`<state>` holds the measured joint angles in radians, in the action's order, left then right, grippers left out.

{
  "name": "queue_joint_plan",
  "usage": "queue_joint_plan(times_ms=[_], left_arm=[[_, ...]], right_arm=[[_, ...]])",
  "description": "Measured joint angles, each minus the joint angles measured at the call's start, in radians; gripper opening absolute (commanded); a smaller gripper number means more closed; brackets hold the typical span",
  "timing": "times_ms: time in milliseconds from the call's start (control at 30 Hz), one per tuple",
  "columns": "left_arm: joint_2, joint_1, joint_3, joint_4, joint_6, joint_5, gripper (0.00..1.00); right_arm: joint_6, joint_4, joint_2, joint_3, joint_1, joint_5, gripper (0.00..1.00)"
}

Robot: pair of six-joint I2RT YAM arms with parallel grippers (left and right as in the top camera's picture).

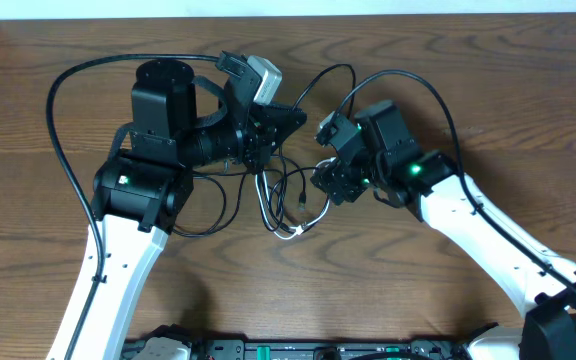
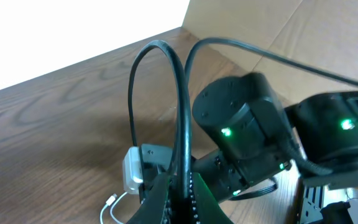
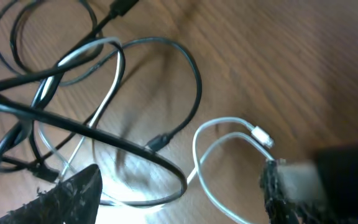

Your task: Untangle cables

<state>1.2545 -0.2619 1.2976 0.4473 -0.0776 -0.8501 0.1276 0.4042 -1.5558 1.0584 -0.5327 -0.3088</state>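
Next, my right gripper stays low, then closes its fingers on the black loop's rounded bend (image 3: 181, 183).
The cables lie in a tangle on the wooden table between my two arms: thin black cables (image 1: 280, 185) looped over a shorter white cable (image 1: 290, 230). My left gripper (image 1: 286, 118) is above the tangle's far side. In the left wrist view it (image 2: 182, 186) is shut on a black cable (image 2: 180, 124) that rises in an arch from its jaws. My right gripper (image 1: 326, 185) sits low at the tangle's right edge. Its jaws (image 3: 176, 190) are open, with a black cable loop (image 3: 92, 132) and the white cable (image 3: 219, 124) lying between them untouched. The white plug (image 3: 261, 135) is near the right finger.
A thick black arm wire (image 1: 63, 150) arcs around the left arm's wrist. The right arm (image 2: 241, 130) stands close in front of the left wrist camera. A cardboard wall (image 2: 278, 31) is behind the table. The table's far edge (image 1: 368, 14) runs along the top.
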Motion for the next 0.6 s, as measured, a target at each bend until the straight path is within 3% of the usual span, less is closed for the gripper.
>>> queue_joint_plan(times_ms=[133, 233, 267, 300, 333, 367, 600], left_arm=[[0.000, 0.000, 0.000, 0.000, 0.000, 0.000, 0.08], [0.000, 0.000, 0.000, 0.000, 0.000, 0.000, 0.08], [0.000, 0.000, 0.000, 0.001, 0.000, 0.000, 0.08], [0.000, 0.000, 0.000, 0.000, 0.000, 0.000, 0.08], [0.000, 0.000, 0.000, 0.001, 0.000, 0.000, 0.08], [0.000, 0.000, 0.000, 0.001, 0.000, 0.000, 0.08], [0.000, 0.000, 0.000, 0.002, 0.000, 0.000, 0.08]], right_arm=[[-0.004, -0.108, 0.000, -0.060, -0.011, -0.010, 0.76], [-0.015, -0.174, 0.000, -0.098, -0.021, -0.013, 0.66], [-0.018, -0.196, 0.000, -0.111, -0.023, -0.014, 0.46], [-0.022, -0.212, 0.000, -0.123, -0.025, -0.015, 0.33], [-0.023, -0.216, 0.000, -0.129, -0.026, -0.015, 0.11], [-0.027, -0.218, 0.000, -0.131, -0.027, -0.014, 0.01], [-0.121, -0.214, -0.003, -0.133, -0.027, 0.061, 0.01]])
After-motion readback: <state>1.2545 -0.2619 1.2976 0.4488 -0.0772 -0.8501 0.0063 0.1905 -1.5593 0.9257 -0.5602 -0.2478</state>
